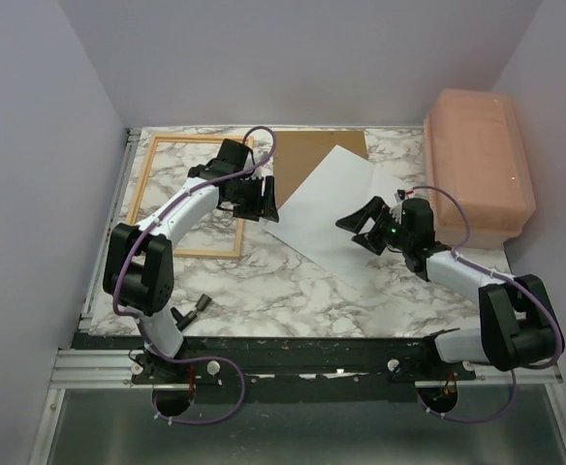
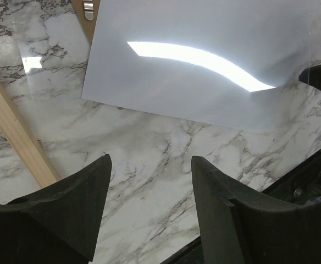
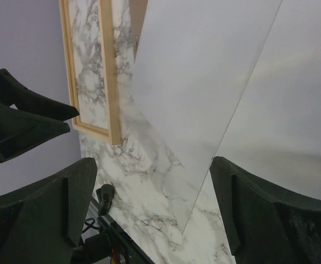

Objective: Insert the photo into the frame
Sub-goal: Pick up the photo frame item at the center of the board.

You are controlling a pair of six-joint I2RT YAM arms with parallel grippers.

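I will move my right gripper down a little next and pinch the see-through sheet's edge (image 3: 216,148), because that edge will be between its open fingers, by the lower finger.
The photo (image 1: 336,208) lies white side up, slanted across the middle of the marble table, and it also fills the top of the left wrist view (image 2: 204,82). The light wooden frame (image 1: 205,253) lies flat at the left. My left gripper (image 1: 266,201) hovers open between the frame's right bar (image 2: 17,137) and the photo's left edge, with only marble between its fingers (image 2: 150,159). My right gripper (image 1: 358,232) is open over the photo's near right part (image 3: 292,99). A see-through sheet (image 3: 204,110) overlaps the photo's edge there. Nothing is held.
A brown backing board (image 1: 312,145) lies at the back, partly under the photo. A pink lidded bin (image 1: 477,174) stands at the right edge. A grey wall bounds the left side, and a black rail (image 1: 312,344) runs along the table's near edge.
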